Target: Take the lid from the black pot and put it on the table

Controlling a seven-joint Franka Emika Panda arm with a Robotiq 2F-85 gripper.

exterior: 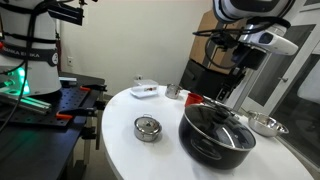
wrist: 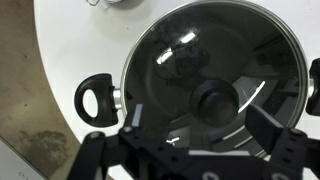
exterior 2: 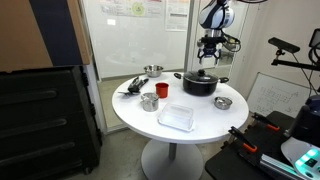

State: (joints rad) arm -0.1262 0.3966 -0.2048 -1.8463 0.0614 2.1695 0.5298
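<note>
The robot will next move its gripper down over the lid's middle until the fingers are on both sides of the lid's knob (exterior: 221, 114).
The black pot (exterior: 205, 145) stands on the white round table (exterior: 130, 155), with the clear glass lid (exterior: 212, 120) on it. In both exterior views my gripper (exterior: 233, 93) hangs just above the pot (exterior 2: 200, 84). In the wrist view the lid (wrist: 200, 45) fills the frame and its dark knob (wrist: 214, 100) lies between my open fingers (wrist: 200, 118). The fingers do not touch the knob. One pot handle (wrist: 95, 98) sticks out at the left over the table (wrist: 60, 40). My gripper (exterior 2: 208, 58) is open and empty.
A small silver tin (exterior: 147, 128) sits near the pot, and a steel bowl (exterior: 265, 125) lies beside it. A white tray (exterior: 147, 90) and a red cup (exterior: 192, 98) stand further back. A clear container (exterior 2: 177, 116), a metal cup (exterior 2: 149, 101) and another bowl (exterior 2: 152, 70) share the table.
</note>
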